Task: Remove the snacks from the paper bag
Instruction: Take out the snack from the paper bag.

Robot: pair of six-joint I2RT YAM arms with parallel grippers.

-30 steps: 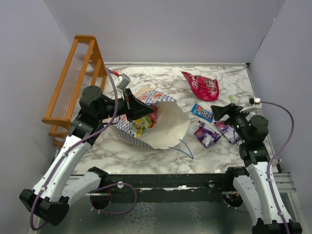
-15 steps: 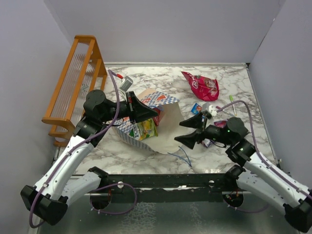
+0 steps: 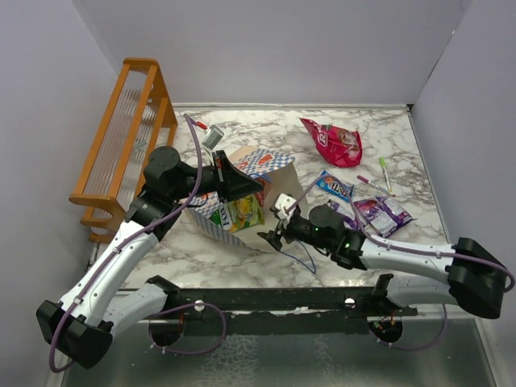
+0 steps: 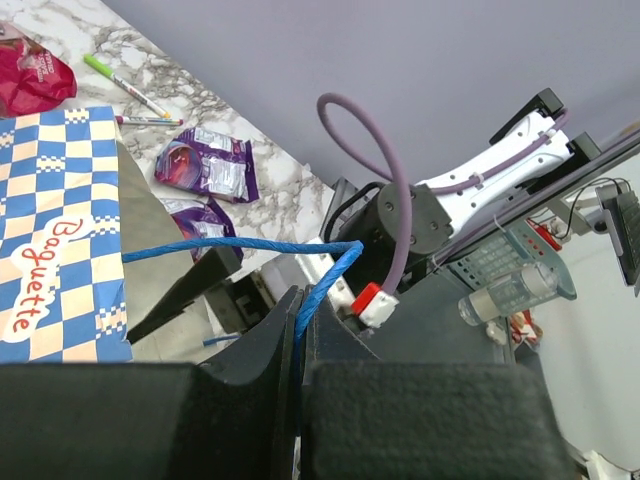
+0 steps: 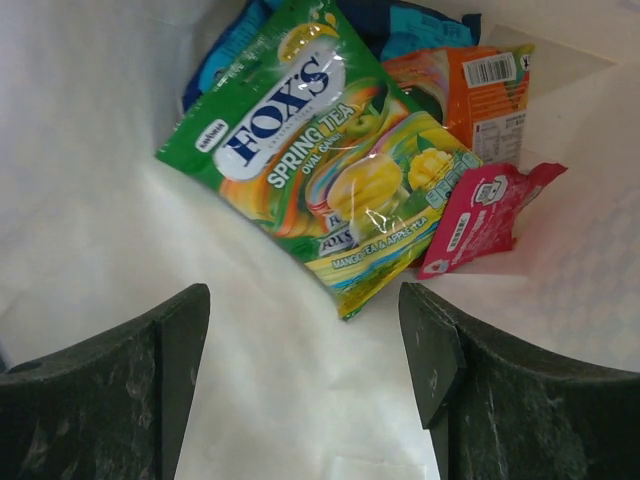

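Note:
The right gripper goes left in the top view into the bag (image 3: 270, 189) next and closes on the green-yellow packet's yellow end, because it lies nearest.
The paper bag (image 3: 270, 189) lies on its side, mouth toward the arms. My left gripper (image 3: 243, 182) is shut on its blue cord handle (image 4: 240, 245) and holds the upper side up. My right gripper (image 3: 272, 235) is open at the mouth with nothing between its fingers. Inside the paper bag (image 5: 120, 200) just ahead of the right gripper (image 5: 305, 340) lie a green-yellow packet (image 5: 330, 170), an orange packet (image 5: 480, 90), a small pink one (image 5: 485, 215) and a blue one (image 5: 230, 60). Out on the table lie a pink-red packet (image 3: 332, 143), a blue packet (image 3: 334, 187) and purple packets (image 3: 383, 214).
An orange wooden rack (image 3: 121, 145) stands along the left wall. Two thin pens (image 3: 384, 173) lie at the right, near the purple packets. A loose blue cord handle (image 3: 305, 256) trails on the marble in front of the bag. Walls close in the table on three sides.
My right arm has swung left from beside the purple packets to the bag's mouth, its jaws narrowing slightly. The left gripper has kept hold of the handle, shifting a little right.

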